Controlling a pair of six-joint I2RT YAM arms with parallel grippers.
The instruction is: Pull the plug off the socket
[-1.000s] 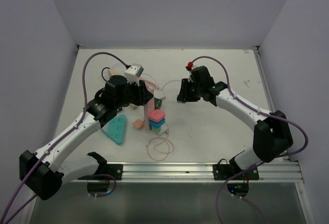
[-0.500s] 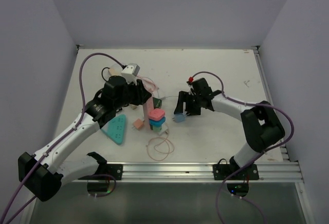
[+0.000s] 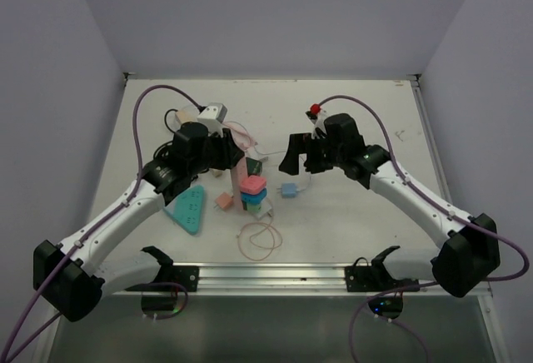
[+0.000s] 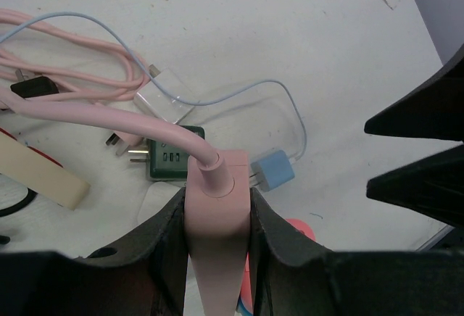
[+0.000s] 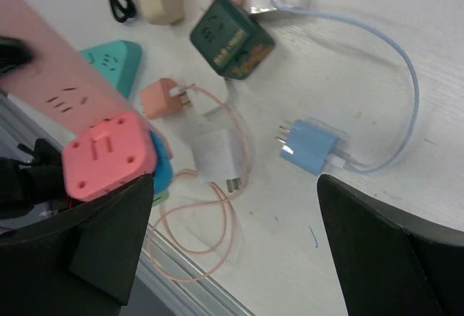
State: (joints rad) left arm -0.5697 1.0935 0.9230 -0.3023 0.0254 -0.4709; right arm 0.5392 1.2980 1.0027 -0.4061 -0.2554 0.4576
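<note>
My right gripper is open and will move back and toward the socket strip, around the flat pink plug [image 3: 253, 184] [image 5: 110, 155], as that sits to its left in the top view.
My left gripper [image 3: 233, 156] [image 4: 216, 196] is shut on the upper end of a pink socket strip [image 3: 240, 173] [image 4: 215, 214] [image 5: 51, 62], holding it tilted over the table. Pink [image 3: 254, 185] [image 5: 109, 155] and blue cube adapters sit stacked against it. The blue plug [image 3: 289, 190] [image 4: 272, 169] [image 5: 313, 146] lies loose on the table with its pale blue cable, pins bare, apart from the strip. Above it hangs my right gripper [image 3: 293, 153] [image 5: 235, 178], jaws wide open and holding nothing.
A dark green cube adapter [image 3: 255, 166] [image 5: 232, 37], a white charger [image 5: 215, 153], an orange plug [image 3: 224, 201] and a teal triangular strip [image 3: 188, 207] lie around the strip. A pink cable loop [image 3: 260, 238] is near the front rail. A beige strip [image 4: 36, 171] lies at the back left.
The right gripper came down with the blue plug, opened, and rose again, leaving the plug lying on the table. The left gripper still holds the pink strip.
</note>
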